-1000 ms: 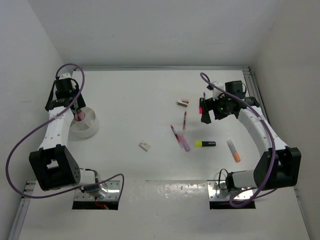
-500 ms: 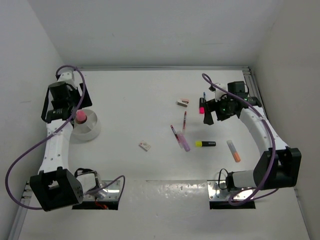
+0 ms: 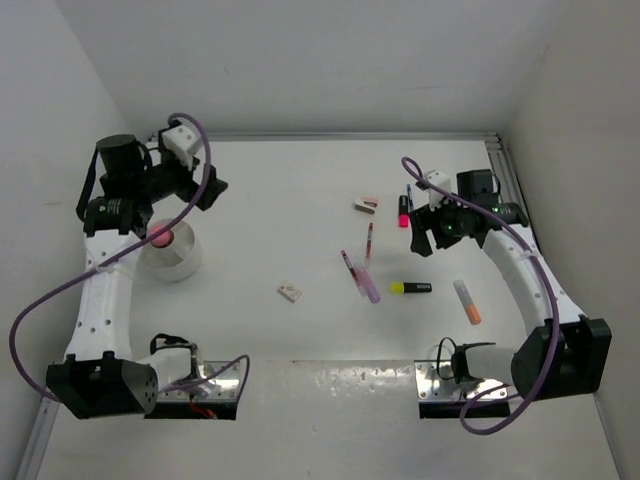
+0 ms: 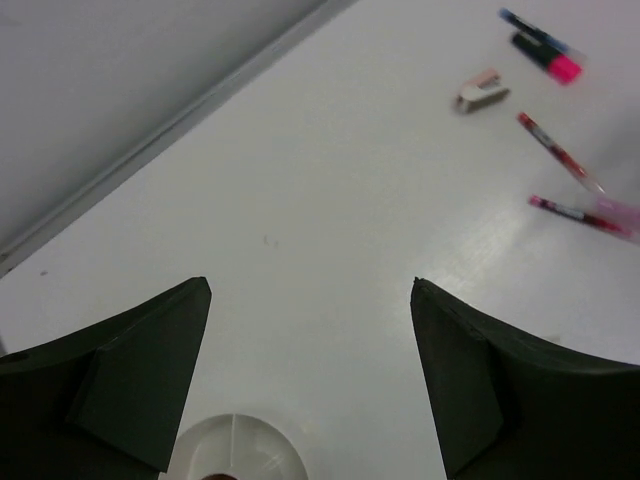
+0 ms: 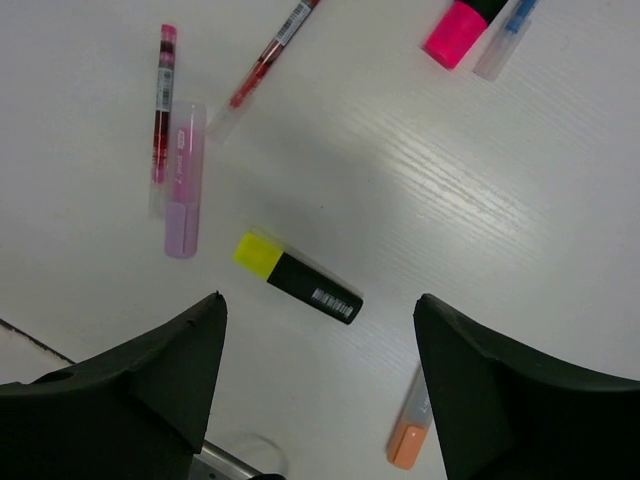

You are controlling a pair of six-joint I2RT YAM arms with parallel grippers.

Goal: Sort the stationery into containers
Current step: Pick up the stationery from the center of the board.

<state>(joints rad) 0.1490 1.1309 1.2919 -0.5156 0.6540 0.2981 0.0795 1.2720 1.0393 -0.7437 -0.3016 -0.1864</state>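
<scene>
The small white box still lies loose outside the dish, so I should move my left gripper back, rightward in the top view, and down over the box.
The round pale dish stands at the left with a thick, round pink-red object in it. Its rim shows at the bottom of the left wrist view. My left gripper is open and empty, raised beyond the dish. My right gripper is open and empty above the yellow-black highlighter, which lies near the orange highlighter. Pink pen, two red pens, pink highlighter and blue pen lie loose. A small stapler and a small box of staples lie on the table.
White walls close the table at the back, left and right. A metal rail runs along the right edge. Purple cables loop off both arms. Base plates sit at the near edge.
My left gripper has lifted off the dish and swung up and right, leaving the pink-red object in the dish. My right gripper has shifted slightly right and nearer.
</scene>
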